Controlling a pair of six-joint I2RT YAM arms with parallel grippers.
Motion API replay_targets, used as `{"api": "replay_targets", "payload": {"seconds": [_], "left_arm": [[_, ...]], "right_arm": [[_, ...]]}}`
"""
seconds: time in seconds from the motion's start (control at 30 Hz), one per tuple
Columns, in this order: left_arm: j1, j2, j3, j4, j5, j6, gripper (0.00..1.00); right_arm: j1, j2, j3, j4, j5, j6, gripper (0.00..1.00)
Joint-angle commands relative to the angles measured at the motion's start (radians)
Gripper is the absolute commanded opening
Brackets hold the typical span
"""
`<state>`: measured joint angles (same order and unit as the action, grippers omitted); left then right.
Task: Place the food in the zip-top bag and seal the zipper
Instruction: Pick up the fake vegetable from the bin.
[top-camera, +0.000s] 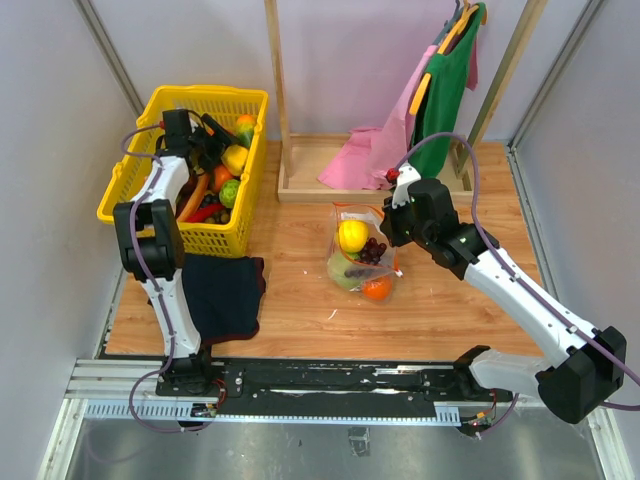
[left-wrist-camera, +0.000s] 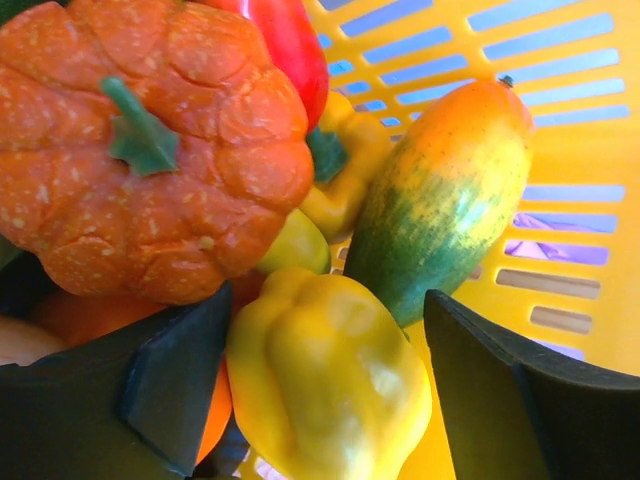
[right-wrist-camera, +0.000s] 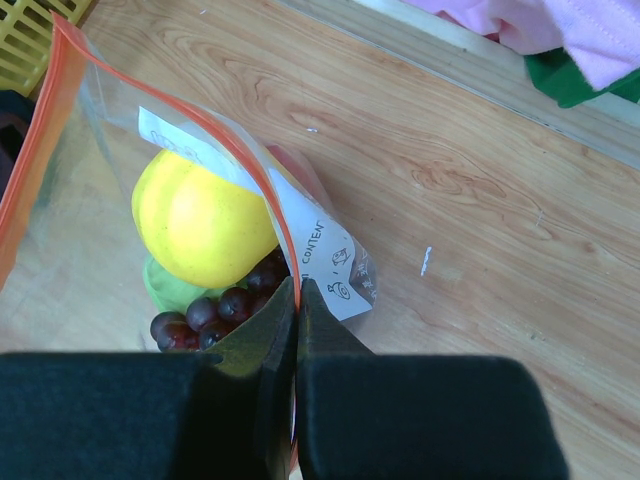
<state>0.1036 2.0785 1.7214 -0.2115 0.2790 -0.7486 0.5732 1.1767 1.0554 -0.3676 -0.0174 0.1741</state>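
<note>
The robot's left gripper will next move up off the yellow pepper (left-wrist-camera: 325, 385), across toward the orange pumpkin (left-wrist-camera: 150, 150) and down around it, because the pumpkin is on top in the basket.
The clear zip-top bag (top-camera: 362, 258) lies mid-table holding food: a yellow fruit (right-wrist-camera: 200, 225), purple grapes (right-wrist-camera: 215, 310), a pale green cabbage (right-wrist-camera: 168, 285) and an orange (top-camera: 376, 288). Its mouth gapes, and the red-orange zipper (right-wrist-camera: 180, 112) runs up from my right gripper (right-wrist-camera: 298, 286), which is shut on that strip at the bag's right edge. My left gripper (left-wrist-camera: 325, 305) is down inside the yellow basket (top-camera: 130, 190). It is open, one finger on each side of a yellow pepper (left-wrist-camera: 325, 385), with a gap at the right finger.
Around the pepper in the basket lie an orange pumpkin (left-wrist-camera: 150, 150), a green-orange mango (left-wrist-camera: 445, 190) and a red pepper (left-wrist-camera: 285, 40). A dark cloth (top-camera: 222, 290) lies in front of the basket. A wooden rack (top-camera: 310, 165) with pink cloth (top-camera: 375, 150) and a green garment (top-camera: 445, 85) stands behind.
</note>
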Motion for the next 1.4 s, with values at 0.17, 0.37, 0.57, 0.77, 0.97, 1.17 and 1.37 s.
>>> {"api": "replay_targets", "payload": {"seconds": [0.17, 0.37, 0.57, 0.77, 0.97, 1.17, 1.37], "left_arm": [[-0.003, -0.064, -0.066, -0.046, 0.124, 0.020, 0.92], [-0.003, -0.149, -0.123, -0.044, 0.093, 0.062, 0.93], [-0.002, -0.175, -0.148, -0.030, 0.115, 0.070, 0.85], [-0.002, -0.211, -0.127, -0.054, 0.032, 0.104, 0.91], [0.008, -0.222, -0.078, -0.091, -0.101, 0.155, 0.96], [0.008, -0.137, 0.074, -0.143, -0.227, 0.286, 0.97], [0.010, 0.001, 0.235, -0.209, -0.289, 0.327, 0.97]], "right_arm": [[-0.016, -0.006, 0.000, 0.005, -0.004, -0.013, 0.01], [-0.015, -0.009, -0.001, 0.008, -0.002, -0.015, 0.01], [-0.017, -0.003, -0.001, 0.014, -0.014, -0.013, 0.01], [-0.018, -0.008, -0.005, 0.013, -0.007, -0.015, 0.01], [-0.019, -0.009, -0.006, 0.014, -0.011, -0.015, 0.01], [-0.021, -0.009, -0.009, 0.016, -0.006, -0.015, 0.01], [-0.024, -0.006, -0.010, 0.015, -0.005, -0.016, 0.01]]}}
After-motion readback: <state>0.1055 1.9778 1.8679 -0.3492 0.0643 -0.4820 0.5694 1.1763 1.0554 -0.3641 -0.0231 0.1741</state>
